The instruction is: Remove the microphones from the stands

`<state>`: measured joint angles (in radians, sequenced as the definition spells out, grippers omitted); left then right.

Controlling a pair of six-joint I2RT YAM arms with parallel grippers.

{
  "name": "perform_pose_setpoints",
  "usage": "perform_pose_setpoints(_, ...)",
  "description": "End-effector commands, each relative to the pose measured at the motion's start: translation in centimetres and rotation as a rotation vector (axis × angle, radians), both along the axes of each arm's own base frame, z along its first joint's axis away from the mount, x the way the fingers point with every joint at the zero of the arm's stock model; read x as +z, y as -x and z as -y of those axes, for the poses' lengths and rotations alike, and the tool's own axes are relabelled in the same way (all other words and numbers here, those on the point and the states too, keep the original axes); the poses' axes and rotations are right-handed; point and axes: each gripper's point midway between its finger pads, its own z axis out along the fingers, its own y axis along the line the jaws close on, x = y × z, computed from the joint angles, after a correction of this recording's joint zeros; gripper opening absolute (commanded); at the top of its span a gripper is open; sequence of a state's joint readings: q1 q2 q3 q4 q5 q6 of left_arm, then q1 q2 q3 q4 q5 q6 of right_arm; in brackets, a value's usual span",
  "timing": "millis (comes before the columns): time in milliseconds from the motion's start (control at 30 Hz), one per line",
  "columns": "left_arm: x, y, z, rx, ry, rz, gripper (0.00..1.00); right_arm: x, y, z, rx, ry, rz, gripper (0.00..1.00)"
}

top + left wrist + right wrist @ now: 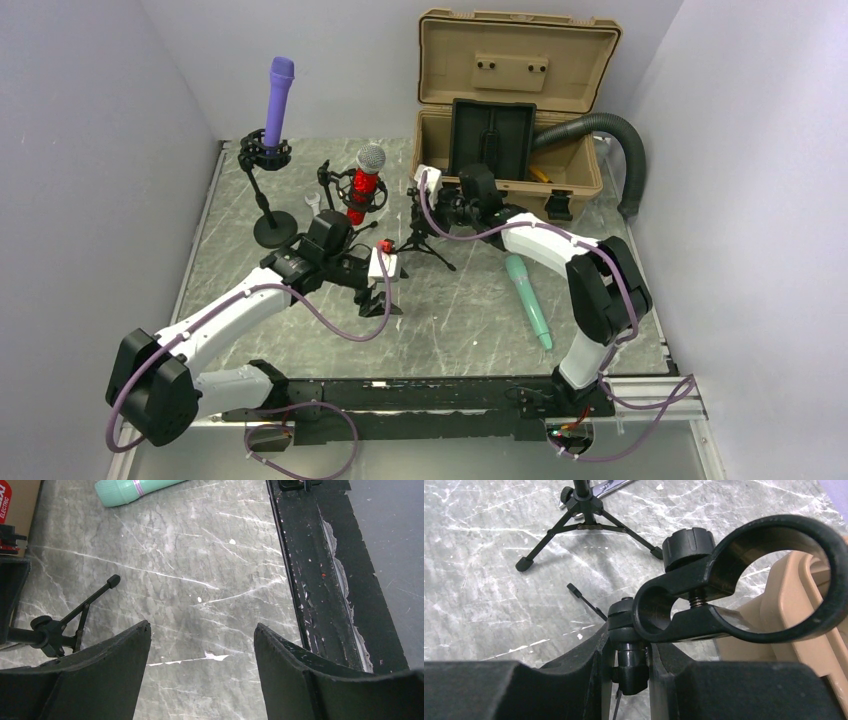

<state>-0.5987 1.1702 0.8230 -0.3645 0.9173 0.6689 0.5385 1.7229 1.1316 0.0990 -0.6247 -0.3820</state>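
My right gripper should move the stand slightly outward, toward the gap between the case and the red microphone's tripod, and let go of the stem, because the clip ring [744, 580] is empty.
A teal microphone [527, 300] lies flat on the marble table [470, 320], right of centre; its end shows in the left wrist view [135, 489]. An empty black tripod stand [430, 235] stands mid-table; its clip ring [744, 580] holds nothing. My right gripper [447, 205] is shut on this stand's stem just below the clip [629, 645]. My left gripper [388, 292] is open and empty, low over bare table [202, 632], with a leg of the stand [85, 610] to its left. A purple microphone [280, 95] and a red microphone [366, 185] sit in other stands.
An open tan case [510, 120] with a black hose [625, 150] stands at the back right; its wall is close beside the clip [794, 605]. The red microphone's tripod [584, 520] is just beyond. A black rail [320, 580] runs along the near table edge.
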Motion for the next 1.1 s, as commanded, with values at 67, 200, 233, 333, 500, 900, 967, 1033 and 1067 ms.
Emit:
perform_pose_setpoints(67,0.7,0.1,-0.1,-0.015,0.023,0.039,0.79,0.2,-0.6,-1.0,0.044,0.025,0.059,0.0)
perform_pose_setpoints(200,0.3,0.1,-0.3,-0.01,0.011,0.046,0.79,0.2,-1.6,-1.6,0.047,0.033,0.057,0.0)
perform_pose_setpoints(233,0.2,0.2,-0.4,-0.009,0.007,0.047,0.79,0.1,-1.7,-1.8,0.051,0.035,0.052,0.0)
perform_pose_setpoints(333,-0.1,0.2,-0.7,-0.005,-0.004,0.05,0.79,0.1,-2.2,-2.1,0.051,0.036,0.048,0.0)
perform_pose_setpoints(500,-0.3,0.3,-1.0,0.005,-0.013,0.051,0.79,-0.3,-4.4,-1.4,-0.033,0.053,0.066,0.0)
perform_pose_setpoints(900,-0.5,-0.3,-3.5,0.082,-0.023,0.059,0.79,-0.3,-7.5,0.3,-0.17,0.068,0.083,0.22)
perform_pose_setpoints(967,-0.4,-0.4,-3.9,0.096,-0.023,0.062,0.79,-0.3,-7.5,0.3,-0.169,0.066,0.077,0.29)
perform_pose_setpoints(1033,-0.3,-0.5,-4.3,0.11,-0.024,0.066,0.79,-0.2,-7.3,0.4,-0.173,0.063,0.072,0.35)
perform_pose_setpoints(1067,-0.3,-0.6,-4.6,0.12,-0.027,0.064,0.79,0.0,-7.3,0.4,-0.176,0.062,0.073,0.39)
